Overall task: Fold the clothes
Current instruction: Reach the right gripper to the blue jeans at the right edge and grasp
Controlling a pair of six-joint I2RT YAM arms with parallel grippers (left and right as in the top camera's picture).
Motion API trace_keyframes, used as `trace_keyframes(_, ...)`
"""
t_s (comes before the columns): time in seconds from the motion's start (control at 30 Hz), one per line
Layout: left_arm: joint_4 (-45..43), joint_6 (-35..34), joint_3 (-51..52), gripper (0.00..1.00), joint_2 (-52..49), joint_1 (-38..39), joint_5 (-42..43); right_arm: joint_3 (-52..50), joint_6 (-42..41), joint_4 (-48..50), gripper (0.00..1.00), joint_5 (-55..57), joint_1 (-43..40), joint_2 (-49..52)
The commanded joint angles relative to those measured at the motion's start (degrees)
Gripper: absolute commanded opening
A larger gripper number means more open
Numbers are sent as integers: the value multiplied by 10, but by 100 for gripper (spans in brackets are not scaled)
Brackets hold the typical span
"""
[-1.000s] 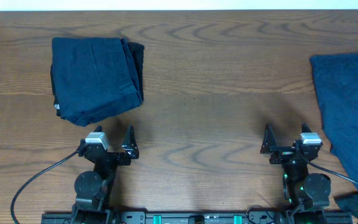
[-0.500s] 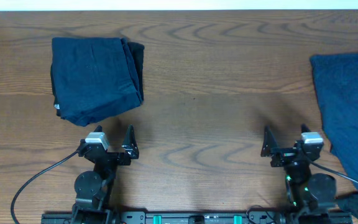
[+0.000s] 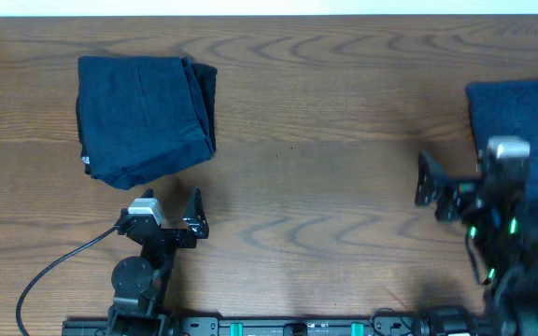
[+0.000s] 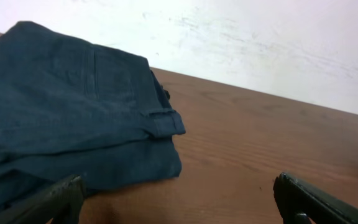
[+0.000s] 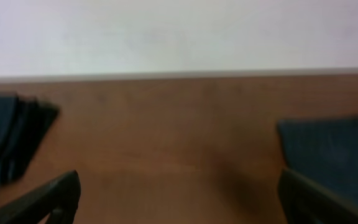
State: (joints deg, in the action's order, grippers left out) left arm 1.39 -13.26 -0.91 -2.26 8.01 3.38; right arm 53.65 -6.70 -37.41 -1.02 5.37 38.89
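I should reach outward with my raised right gripper, tilt it down and lower it to close on the unfolded garment's uncovered far corner [image 3: 476, 92] [image 5: 284, 129]. The corner is farther out and lower than my gripper.
A folded dark navy garment [image 3: 143, 117] lies on the wooden table at the back left; it also shows in the left wrist view [image 4: 67, 118] and at the left edge of the right wrist view [image 5: 8, 134]. A second navy garment [image 3: 521, 121] lies unfolded at the right edge, partly hidden by the right arm; it shows in the right wrist view [image 5: 334, 155] too. My left gripper [image 3: 171, 213] is open and empty near the front edge, just in front of the folded garment. My right gripper [image 3: 451, 187] is open and empty, raised beside the unfolded garment.
The wooden table [image 3: 316, 140] runs to a white wall at the back. A black cable [image 3: 54, 271] trails from the left arm along the front left.
My right arm has lifted and moved back and to the right, toward the unfolded garment. The left arm and both garments have not moved.
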Motion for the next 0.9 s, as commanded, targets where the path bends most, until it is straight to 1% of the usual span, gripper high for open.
trace_keyframes(0.0, 24, 9, 7, 98, -2, 2, -2, 117, 15, -60, 99, 43, -10, 110)
trace_keyframes(0.13, 24, 9, 7, 98, -2, 2, -2, 255, 20, -158, 99, 125, -15, 257)
trace_keyframes(0.23, 24, 9, 7, 98, -2, 2, -2, 344, 51, -218, 99, 148, -37, 365)
trace_keyframes(0.33, 24, 9, 7, 98, -2, 2, -2, 421, 76, -244, 99, 148, -69, 466)
trace_keyframes(0.4, 24, 9, 7, 98, -2, 2, -2, 443, 92, -239, 99, 156, -83, 505)
trace_keyframes(0.53, 24, 9, 7, 98, -2, 2, -2, 449, 92, -175, 98, 186, -125, 569)
trace_keyframes(0.6, 24, 9, 7, 98, -2, 2, -2, 449, 92, -159, 90, 185, -143, 591)
trace_keyframes(0.73, 24, 9, 7, 98, -2, 2, -2, 449, 103, -129, 79, 173, -177, 645)
trace_keyframes(0.77, 24, 9, 7, 98, -2, 2, -2, 449, 112, -121, 77, 168, -184, 660)
trace_keyframes(0.87, 24, 9, 7, 98, -2, 2, -2, 449, 141, -98, 79, 130, -199, 706)
